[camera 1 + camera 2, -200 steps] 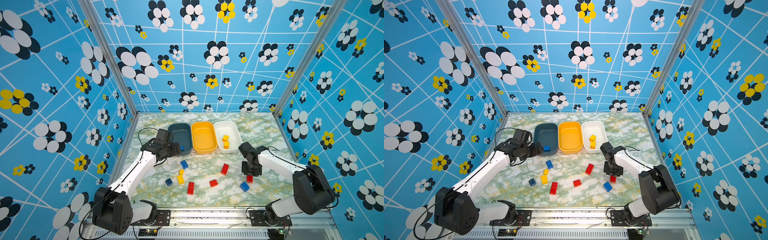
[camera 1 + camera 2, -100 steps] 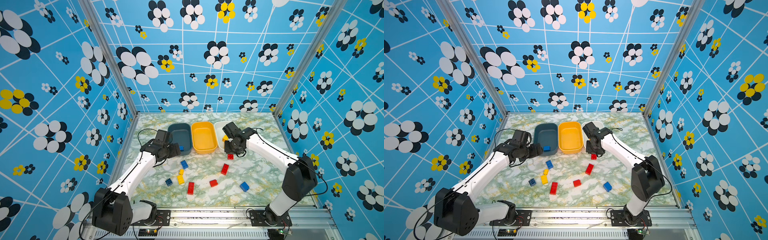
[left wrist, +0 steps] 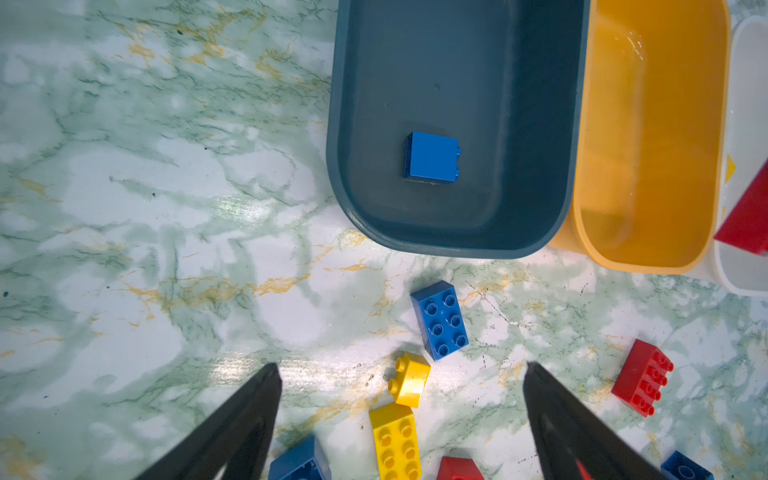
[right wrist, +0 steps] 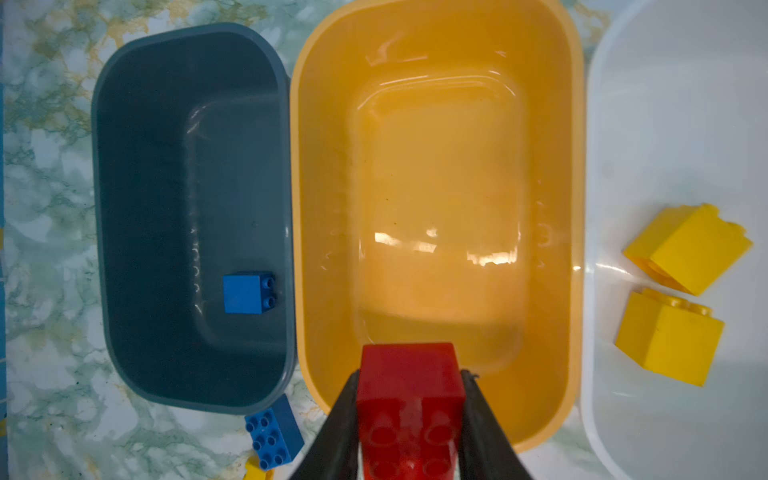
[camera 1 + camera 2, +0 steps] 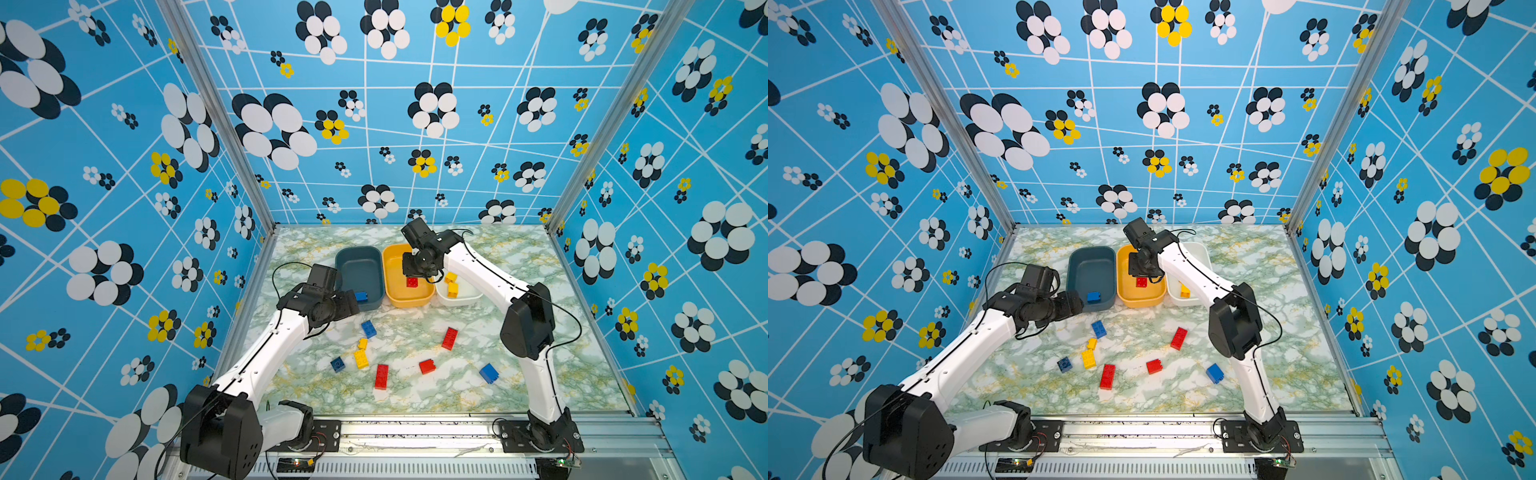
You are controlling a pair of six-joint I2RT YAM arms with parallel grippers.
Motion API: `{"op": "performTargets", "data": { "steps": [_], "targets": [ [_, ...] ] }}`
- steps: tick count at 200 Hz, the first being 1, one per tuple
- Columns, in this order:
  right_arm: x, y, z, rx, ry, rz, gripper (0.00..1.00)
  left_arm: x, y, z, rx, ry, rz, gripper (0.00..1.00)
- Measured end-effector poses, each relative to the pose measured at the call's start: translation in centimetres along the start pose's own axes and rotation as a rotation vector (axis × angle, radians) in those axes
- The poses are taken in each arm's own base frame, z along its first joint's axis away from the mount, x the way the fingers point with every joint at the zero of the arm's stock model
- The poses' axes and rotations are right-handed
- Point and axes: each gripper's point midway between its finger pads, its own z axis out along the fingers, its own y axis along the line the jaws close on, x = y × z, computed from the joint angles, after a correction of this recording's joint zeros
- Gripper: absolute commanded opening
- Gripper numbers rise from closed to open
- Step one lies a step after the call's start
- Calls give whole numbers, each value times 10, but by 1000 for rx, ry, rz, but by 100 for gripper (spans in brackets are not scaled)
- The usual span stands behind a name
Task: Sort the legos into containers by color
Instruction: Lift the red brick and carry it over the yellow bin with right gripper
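The red lego (image 4: 409,399) still hangs above the bottom of the orange-yellow tub, so my right gripper will next lower it toward the near part of that bottom and let go of it there.
My right gripper (image 4: 411,374) is shut on a red lego (image 4: 409,399) and hangs over the near end of the orange-yellow tub (image 5: 390,291), which holds nothing else. The teal tub (image 5: 338,266) has one blue lego (image 5: 361,296) in it, and the white tub (image 5: 469,297) two yellow legos (image 4: 688,249). My left gripper (image 3: 401,368) is open and empty just in front of the teal tub, above a small yellow lego (image 3: 411,380) and a blue oblong lego (image 3: 442,320). Several red, blue and yellow legos lie loose on the marble table.
Loose bricks spread across the table's middle: a red oblong (image 5: 449,338), a red square (image 5: 427,366), a red oblong (image 5: 381,376), a blue one (image 5: 488,372) at right, a dark blue one (image 5: 337,364) and a yellow oblong (image 5: 360,358). Patterned walls close three sides.
My right arm carried the red lego from the table's front right up and back, to over the orange-yellow tub. The left arm has moved slightly to the front left.
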Motion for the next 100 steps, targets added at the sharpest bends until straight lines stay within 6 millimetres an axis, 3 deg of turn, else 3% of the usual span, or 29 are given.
{"op": "performTargets", "data": {
  "steps": [30,63,100],
  "targets": [
    [0,5,33,12,38,-9,26,2,1,-4,3,-7,0,92],
    [15,2,64,38,109,-16,28,10,6,-6,-1,-1,-1,93],
    [27,-4,72,62,157,-19,35,23,14,-7,-19,27,-7,93]
  ]
}}
